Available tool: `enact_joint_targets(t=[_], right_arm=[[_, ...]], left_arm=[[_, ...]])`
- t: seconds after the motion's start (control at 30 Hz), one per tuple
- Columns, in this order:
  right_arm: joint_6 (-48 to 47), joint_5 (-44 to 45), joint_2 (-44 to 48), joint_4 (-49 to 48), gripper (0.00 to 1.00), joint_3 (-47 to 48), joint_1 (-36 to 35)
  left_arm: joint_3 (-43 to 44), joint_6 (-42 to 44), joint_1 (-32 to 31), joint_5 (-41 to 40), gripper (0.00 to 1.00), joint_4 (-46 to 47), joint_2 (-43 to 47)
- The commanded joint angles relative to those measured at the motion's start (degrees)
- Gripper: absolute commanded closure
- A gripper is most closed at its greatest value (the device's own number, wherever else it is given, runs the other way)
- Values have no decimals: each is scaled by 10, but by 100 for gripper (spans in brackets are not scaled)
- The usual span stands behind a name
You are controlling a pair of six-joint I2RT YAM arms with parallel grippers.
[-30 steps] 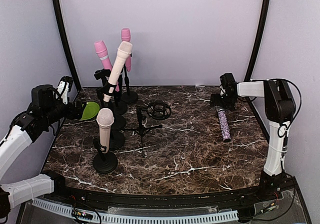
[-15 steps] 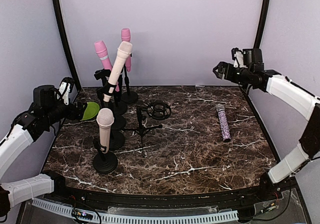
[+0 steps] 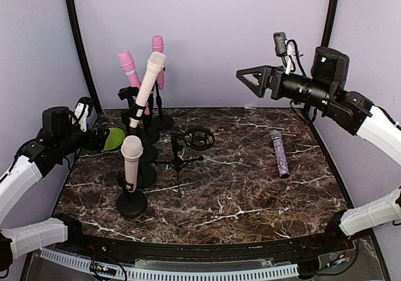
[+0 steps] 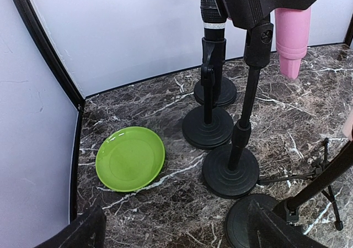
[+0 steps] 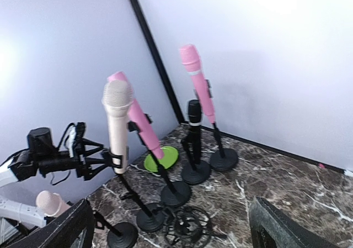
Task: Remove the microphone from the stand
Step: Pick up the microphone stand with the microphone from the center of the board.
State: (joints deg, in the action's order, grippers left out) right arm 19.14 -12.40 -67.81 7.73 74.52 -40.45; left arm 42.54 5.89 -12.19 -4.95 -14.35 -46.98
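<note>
I will next move my right gripper down and across to the front cream microphone's mesh head, because it is lower and to the left in the top view.
Several microphones stand in black stands at the left: a tall cream one, a front cream one, two pink ones and a small black one. A glittery purple microphone lies flat on the marble at the right. My right gripper is open and empty, raised high above the table's back right, facing the stands; its view shows the tall cream microphone. My left gripper is open and empty, raised well above the table near the green plate, its fingers wide apart.
An empty tripod stand with a round shock mount sits mid-table. Round stand bases crowd the area right of the green plate. Black frame posts and white walls close in the back and sides.
My right arm has lifted from the table near the glittery microphone and swung up and left, now high and pointing at the stands. The glittery microphone stays lying there. The left arm has not moved.
</note>
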Motion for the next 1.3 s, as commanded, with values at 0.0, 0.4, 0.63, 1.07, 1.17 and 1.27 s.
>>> enact_joint_targets(t=[0.0,0.4,0.63,1.07,1.17,1.27], right_arm=[[-34,-57,-16,-57,1,-4,-85],[-113,134,-196,-61,1,97,-310],[-94,241,-297,-113,1,148,-367],[-100,317,-393,-111,28,235,-399],[-92,302,-391,-125,50,226,-400],[-94,299,-378,-132,65,215,-400]], left_arm=[[-10,0,3,11,9,13,12],[-11,-2,2,13,9,11,20],[-10,-4,2,17,9,10,23],[-10,-6,2,19,9,4,32],[-10,-6,2,21,9,3,32],[-10,-6,2,26,9,4,33]])
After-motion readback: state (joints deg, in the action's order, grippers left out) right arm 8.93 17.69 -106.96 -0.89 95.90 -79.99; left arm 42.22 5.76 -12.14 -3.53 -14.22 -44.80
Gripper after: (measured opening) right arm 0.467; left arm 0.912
